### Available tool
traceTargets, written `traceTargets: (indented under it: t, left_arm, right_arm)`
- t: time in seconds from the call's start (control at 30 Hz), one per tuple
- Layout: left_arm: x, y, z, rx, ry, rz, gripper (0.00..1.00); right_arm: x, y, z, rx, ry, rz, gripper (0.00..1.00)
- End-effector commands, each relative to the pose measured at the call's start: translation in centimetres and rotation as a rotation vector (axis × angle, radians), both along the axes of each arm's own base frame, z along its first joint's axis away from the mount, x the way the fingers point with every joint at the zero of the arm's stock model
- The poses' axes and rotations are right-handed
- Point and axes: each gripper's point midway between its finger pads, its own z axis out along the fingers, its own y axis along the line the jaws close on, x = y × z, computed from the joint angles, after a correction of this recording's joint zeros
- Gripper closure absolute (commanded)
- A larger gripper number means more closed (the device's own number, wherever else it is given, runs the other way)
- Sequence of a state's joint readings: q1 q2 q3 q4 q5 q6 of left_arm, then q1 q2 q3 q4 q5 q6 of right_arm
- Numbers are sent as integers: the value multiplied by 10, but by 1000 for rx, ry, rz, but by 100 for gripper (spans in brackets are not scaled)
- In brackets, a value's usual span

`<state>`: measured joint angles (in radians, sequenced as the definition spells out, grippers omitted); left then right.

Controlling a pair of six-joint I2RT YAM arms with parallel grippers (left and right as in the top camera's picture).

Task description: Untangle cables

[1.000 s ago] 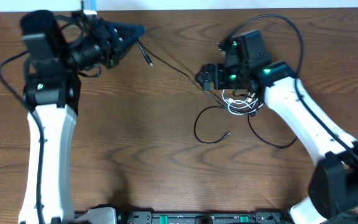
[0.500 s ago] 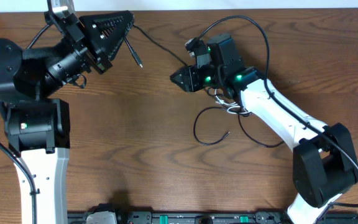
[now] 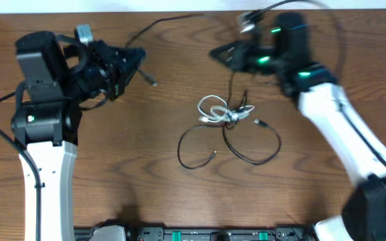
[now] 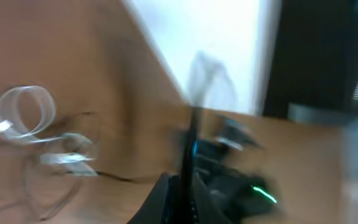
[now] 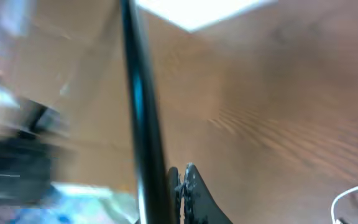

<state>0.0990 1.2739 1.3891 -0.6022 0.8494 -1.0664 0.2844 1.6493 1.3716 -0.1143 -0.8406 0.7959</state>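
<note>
The left gripper lowers slightly next, keeping well beside the tangle, and opens its fingers, since the black cable's loose end hangs clear of the tangle.
A tangle of white cable (image 3: 211,107) and thin black cable (image 3: 250,152) lies mid-table, touched by neither gripper. My left gripper (image 3: 134,60) is at the back left, shut on a black cable (image 4: 194,140). That cable rises from between its jaws (image 4: 185,199) and arcs toward the back edge (image 3: 173,21); a loose end (image 3: 151,80) hangs below. My right gripper (image 3: 216,52) hovers behind the tangle with its fingers (image 5: 180,180) pressed together. A black cable (image 5: 138,106) runs close beside its left finger. Whether that cable is pinched does not show. Both wrist views are blurred.
The wooden table's back edge (image 3: 179,12) lies just behind both grippers. The right arm's own wiring (image 3: 293,5) loops above its wrist. A rail of equipment (image 3: 200,234) lines the front edge. The white loop (image 4: 23,112) also shows in the left wrist view.
My right gripper has shut and risen away from the tangle toward the back. The tangle now lies uncovered, farther left. My left gripper has swung about while staying shut on its cable.
</note>
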Motion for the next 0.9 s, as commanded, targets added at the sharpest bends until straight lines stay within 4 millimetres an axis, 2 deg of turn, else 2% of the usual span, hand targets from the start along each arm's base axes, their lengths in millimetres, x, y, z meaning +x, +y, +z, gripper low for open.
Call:
traceTargets:
  t: [0.0,0.13,0.17,0.2,0.23,0.27,0.33,0.37,0.4,0.57,0.63,0.87]
  left_arm:
    - [8,29,-36,228,35,90,92]
    - [4,39,-68,279,171,124,92]
    - [3,39,-72,279,191,121,92]
    - [2,39,-79,278,222,116,89]
    - [1,39,-86,277,252,111,75]
    - [1,39,-89,276,264,108,68]
    - [1,38,-93,272,280,103,47]
    - [1,37,-94,270,285,99,34]
    - [1,34,-94,264,286,88,31]
    - [-6,5,-87,203,269,-20,29]
    - [-10,-9,-85,187,263,-67,29]
    - [-25,-51,-82,147,290,-169,29]
  right_arm:
    - [-19,-45,83,186,25,-60,99]
    - [-29,-87,156,274,-199,-131,99]
    - [-33,-94,169,293,-234,-142,99]
    - [-44,-105,196,319,-334,-152,99]
    - [-59,-107,220,309,-491,-138,99]
    - [-65,-105,225,295,-547,-126,99]
    - [-74,-94,226,278,-576,-93,99]
    - [-76,-88,223,273,-573,-78,99]
    - [-75,-83,218,269,-547,-76,99]
    - [-40,-80,174,234,-284,-277,98]
    - [-32,-81,165,220,-246,-334,98]
    - [-35,-49,154,217,-212,-282,99]
